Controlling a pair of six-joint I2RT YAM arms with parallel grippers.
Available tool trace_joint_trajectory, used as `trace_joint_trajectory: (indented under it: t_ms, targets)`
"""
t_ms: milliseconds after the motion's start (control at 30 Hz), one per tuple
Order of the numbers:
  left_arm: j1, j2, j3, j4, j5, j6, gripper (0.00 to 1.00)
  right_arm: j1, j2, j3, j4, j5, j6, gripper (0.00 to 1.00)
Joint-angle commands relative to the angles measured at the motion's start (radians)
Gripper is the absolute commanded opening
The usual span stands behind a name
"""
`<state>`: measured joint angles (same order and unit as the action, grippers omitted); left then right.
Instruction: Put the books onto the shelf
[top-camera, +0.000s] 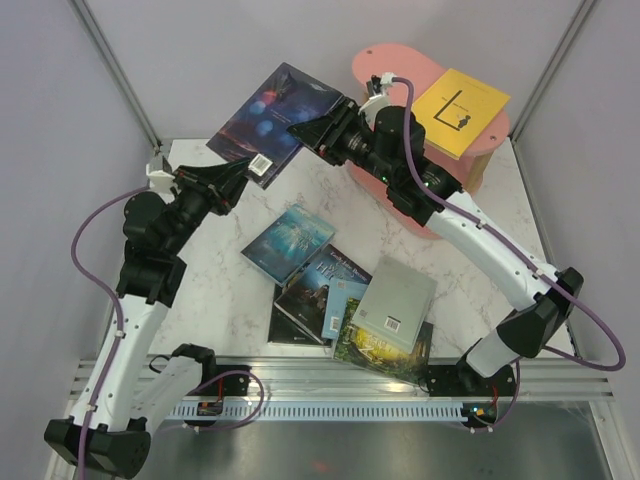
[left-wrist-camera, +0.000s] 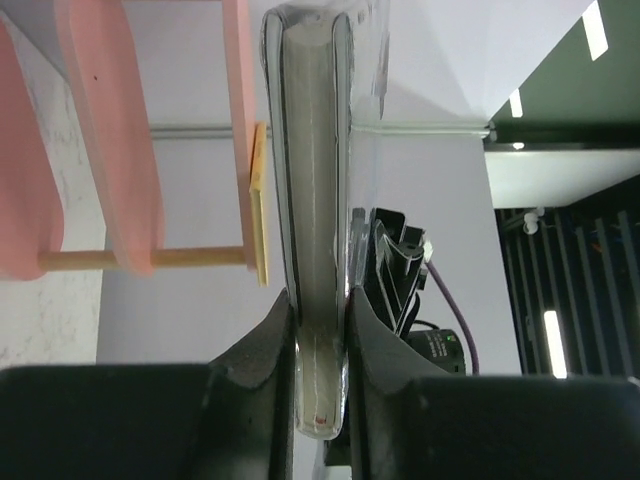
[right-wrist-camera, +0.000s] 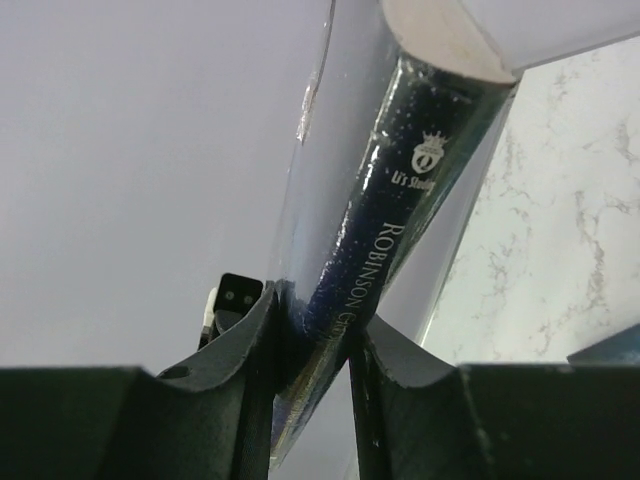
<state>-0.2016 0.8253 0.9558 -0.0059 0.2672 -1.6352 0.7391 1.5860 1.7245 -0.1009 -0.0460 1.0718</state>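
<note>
The yellow book (top-camera: 460, 110) lies flat to the right of my right gripper in the top view, so I need to swing over it, lower, and release onto its cover.
A dark purple-blue book (top-camera: 275, 112) hangs in the air to the left of the pink shelf (top-camera: 392, 62), held from both sides. My left gripper (top-camera: 243, 172) is shut on its lower corner; the left wrist view shows the page edge (left-wrist-camera: 312, 150) pinched between the fingers of that gripper (left-wrist-camera: 320, 310). My right gripper (top-camera: 307, 130) is shut on its spine (right-wrist-camera: 390, 230), which slants between the fingers of that gripper (right-wrist-camera: 315, 320). A yellow book (top-camera: 460, 110) lies on the shelf's top board. Several more books lie on the table: teal (top-camera: 288, 240), black (top-camera: 318, 285), grey (top-camera: 394, 300), green landscape (top-camera: 385, 352).
The shelf's pink boards (left-wrist-camera: 130, 150) and wooden posts stand just left of the held book in the left wrist view, with the yellow book's edge (left-wrist-camera: 259, 200) showing. The marble table (top-camera: 210, 290) has walls on three sides. The right arm crosses in front of the shelf.
</note>
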Motion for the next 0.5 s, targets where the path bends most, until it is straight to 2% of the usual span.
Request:
trace_joint_trajectory:
  t_ms: [0,67,100,133,300,333,467]
  targets:
    - [0.013,0.023,0.086,-0.055,0.179,0.163,0.18,-0.087,-0.090,0.081,0.035,0.032,-0.108,0.00]
    - [0.024,0.050,0.139,-0.055,0.179,0.163,0.18,-0.150,-0.124,0.086,0.000,0.028,-0.111,0.00]
    - [0.030,0.064,0.159,-0.163,0.220,0.351,0.35,-0.171,-0.145,0.087,-0.011,0.020,-0.115,0.00]
    - [0.033,0.087,0.179,-0.193,0.228,0.380,0.42,-0.196,-0.155,0.093,-0.022,0.018,-0.116,0.00]
    - [0.045,0.126,0.281,-0.244,0.244,0.505,0.62,-0.345,-0.182,0.158,-0.117,-0.006,-0.133,0.00]
    - [0.045,0.129,0.288,-0.246,0.242,0.517,0.69,-0.387,-0.182,0.167,-0.129,-0.023,-0.138,0.00]
    - [0.050,0.144,0.336,-0.270,0.241,0.584,0.77,-0.493,-0.195,0.179,-0.168,-0.063,-0.124,0.00]
